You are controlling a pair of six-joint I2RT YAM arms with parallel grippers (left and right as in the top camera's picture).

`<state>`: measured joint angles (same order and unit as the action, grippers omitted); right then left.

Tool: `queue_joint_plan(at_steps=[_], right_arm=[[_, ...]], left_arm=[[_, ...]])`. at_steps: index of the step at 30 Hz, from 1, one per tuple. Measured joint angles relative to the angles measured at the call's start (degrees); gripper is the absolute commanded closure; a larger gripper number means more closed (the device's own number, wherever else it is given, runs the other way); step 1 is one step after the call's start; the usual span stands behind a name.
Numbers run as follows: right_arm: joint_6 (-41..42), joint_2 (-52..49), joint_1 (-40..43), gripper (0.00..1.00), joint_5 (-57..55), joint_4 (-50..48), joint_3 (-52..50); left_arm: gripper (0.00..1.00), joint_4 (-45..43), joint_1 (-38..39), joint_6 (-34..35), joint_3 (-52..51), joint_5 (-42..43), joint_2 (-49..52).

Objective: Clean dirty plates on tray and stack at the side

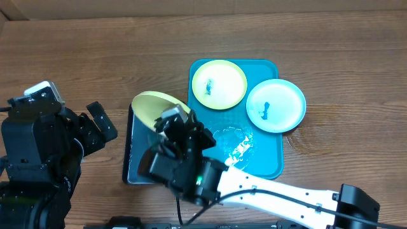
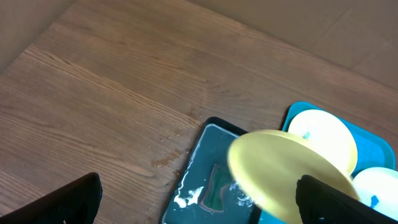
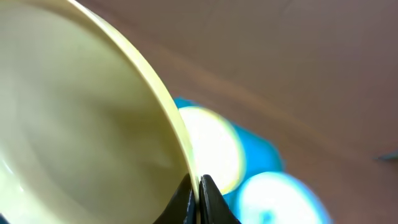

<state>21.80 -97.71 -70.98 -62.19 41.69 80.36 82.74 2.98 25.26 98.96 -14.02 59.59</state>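
Note:
The right gripper moves to the right in the overhead view past the light-blue plate (image 1: 276, 105) next, then down to the tabletop beyond the tray (image 1: 322, 125), since that side lies clear.
My right gripper (image 1: 173, 122) (image 3: 194, 186) is shut on the rim of a yellow-green plate (image 1: 154, 107) (image 3: 81, 124) and holds it tilted above the black tray (image 1: 135, 159) (image 2: 205, 168). The plate also shows in the left wrist view (image 2: 280, 171). A second yellow-green plate (image 1: 219, 84) with a blue smear lies on the turquoise tray (image 1: 267, 152) at its far left. A light-blue plate (image 1: 276, 105) with a blue smear lies on the tray's far right, overhanging the rim. My left gripper (image 2: 199, 199) is open and empty, left of the black tray.
The black tray holds wet foam and a dark green sponge (image 2: 214, 186). White foam (image 1: 238, 143) lies on the turquoise tray's near part. My right arm (image 1: 273, 194) crosses the front of the table. Bare wooden table (image 1: 95, 57) lies to the left and back.

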Motion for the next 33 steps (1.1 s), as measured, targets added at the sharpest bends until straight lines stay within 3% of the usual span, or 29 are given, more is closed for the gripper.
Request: queue_joint_plan(at_steps=[8,14,19,23,27,33], right_arm=[[8.0,1.5,15.4,0.96,32.7,4.0,0.1],[10.0,10.0,31.5,0.96,54.4,9.5,1.0],[8.7,15.7,44.3,0.96,64.4,24.7,2.5],[7.0,15.4,46.8,0.96,67.7,31.3,-1.6],[6.8,14.6,45.8,0.96,69.6,27.9,-11.4],[8.7,13.7,44.6,0.96,73.3,9.0,-26.6]], left_arm=[[0.0,0.0,0.0,0.0,0.0,-0.1,0.0],[0.0,0.0,0.0,0.0,0.0,-0.2,0.0],[0.0,0.0,0.0,0.0,0.0,-0.2,0.0],[0.0,0.0,0.0,0.0,0.0,-0.2,0.0],[0.0,0.0,0.0,0.0,0.0,-0.2,0.0],[0.0,0.0,0.0,0.0,0.0,-0.2,0.0]])
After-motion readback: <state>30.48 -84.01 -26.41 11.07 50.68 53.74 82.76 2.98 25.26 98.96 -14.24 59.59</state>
